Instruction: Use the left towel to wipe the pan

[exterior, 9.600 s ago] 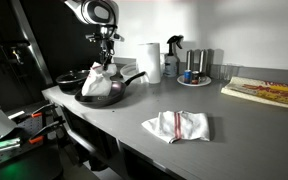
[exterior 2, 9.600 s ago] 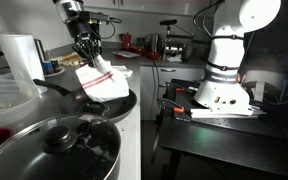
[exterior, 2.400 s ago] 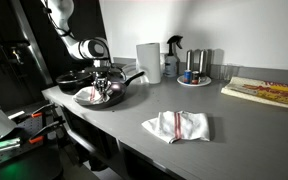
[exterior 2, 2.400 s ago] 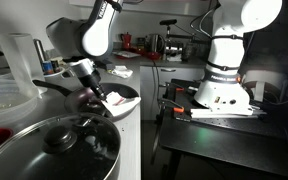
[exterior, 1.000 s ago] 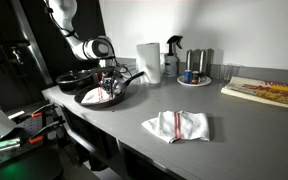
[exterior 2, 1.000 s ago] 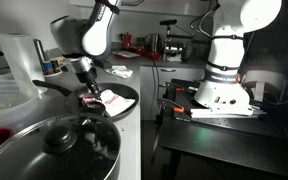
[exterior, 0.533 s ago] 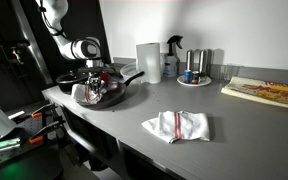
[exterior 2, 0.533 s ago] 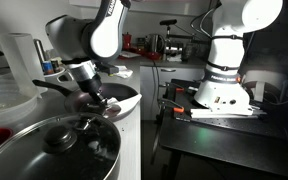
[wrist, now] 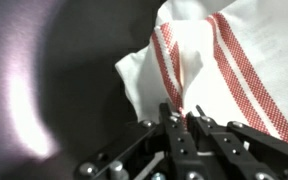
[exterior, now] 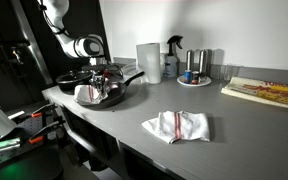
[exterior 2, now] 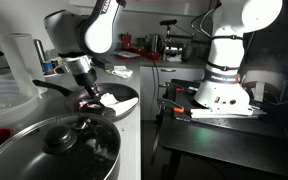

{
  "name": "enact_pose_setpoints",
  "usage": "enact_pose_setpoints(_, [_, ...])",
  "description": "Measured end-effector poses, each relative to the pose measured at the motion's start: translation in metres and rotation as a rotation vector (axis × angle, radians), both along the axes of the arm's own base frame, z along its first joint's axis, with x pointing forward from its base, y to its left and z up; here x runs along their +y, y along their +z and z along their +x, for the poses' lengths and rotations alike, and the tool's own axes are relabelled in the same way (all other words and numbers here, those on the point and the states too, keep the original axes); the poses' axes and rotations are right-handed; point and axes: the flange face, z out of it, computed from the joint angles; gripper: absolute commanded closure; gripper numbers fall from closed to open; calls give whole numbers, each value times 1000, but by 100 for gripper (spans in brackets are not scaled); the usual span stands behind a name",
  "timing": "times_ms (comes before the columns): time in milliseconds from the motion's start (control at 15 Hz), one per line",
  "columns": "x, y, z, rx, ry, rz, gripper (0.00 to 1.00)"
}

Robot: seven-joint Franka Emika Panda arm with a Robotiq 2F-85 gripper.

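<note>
I'll lift my gripper from the pan (exterior: 112, 96), go toward the second striped towel and lower to let go on the counter beside it, as that spot is free.
A dark pan (exterior: 112, 96) sits at the left end of the grey counter; it also shows in an exterior view (exterior 2: 124, 96). My gripper (exterior: 97, 88) is down inside it, shut on a white towel with red stripes (exterior: 91, 94). In the wrist view the towel (wrist: 234, 60) lies bunched on the dark pan floor (wrist: 54, 90), and my gripper (wrist: 184, 118) pinches its edge between nearly closed fingers. In an exterior view the gripper (exterior 2: 91, 99) presses the towel (exterior 2: 112, 100) into the pan.
A second striped towel (exterior: 177, 125) lies on the counter's middle. A paper roll (exterior: 148, 62), a spray bottle (exterior: 173, 58) and a plate with cups (exterior: 195, 76) stand behind. A printed package (exterior: 267, 92) lies far right. A lidded pot (exterior 2: 69, 145) is near a camera.
My gripper has lowered the towel from above the pan down into it. It has kept its hold on the towel throughout.
</note>
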Motion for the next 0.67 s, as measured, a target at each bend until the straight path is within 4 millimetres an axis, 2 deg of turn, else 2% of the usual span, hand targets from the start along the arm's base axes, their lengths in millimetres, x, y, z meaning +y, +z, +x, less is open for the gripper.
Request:
enact_pose_setpoints(400, [-87,16,66,-115,-172,-27,97])
enact_pose_setpoints(533, [-104,26,78,-147,-210,-18,97])
enact_pose_setpoints(667, [-110,39,84,-175,-240,3,97])
